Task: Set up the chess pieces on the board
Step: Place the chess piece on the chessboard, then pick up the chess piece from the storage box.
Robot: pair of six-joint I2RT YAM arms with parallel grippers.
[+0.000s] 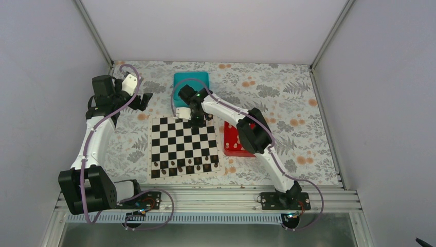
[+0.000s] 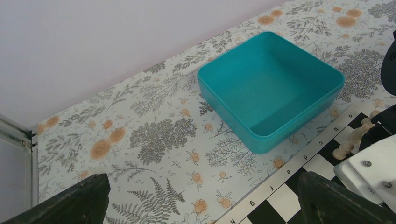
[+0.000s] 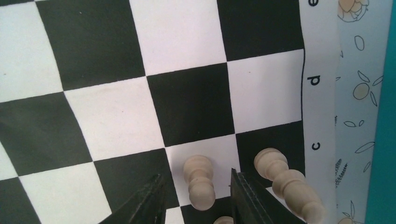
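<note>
I should move my left gripper past the board and down onto a cream piece in the red tray, as that lies to its right in the top view.
The board lies in the near left part of the table. My right gripper hangs over its far edge. In the right wrist view the right gripper is open around a cream pawn that stands on a white square, with a gap on each side between the pawn and the fingers. A taller cream piece stands one square over, by the border. My left gripper is open and empty above the tablecloth by the board's corner. From there, cream pieces show on the far edge.
An empty teal box sits just beyond the board. A red tray holding cream pieces lies right of the board, partly under the right arm. Dark pieces fill the board's near rows.
</note>
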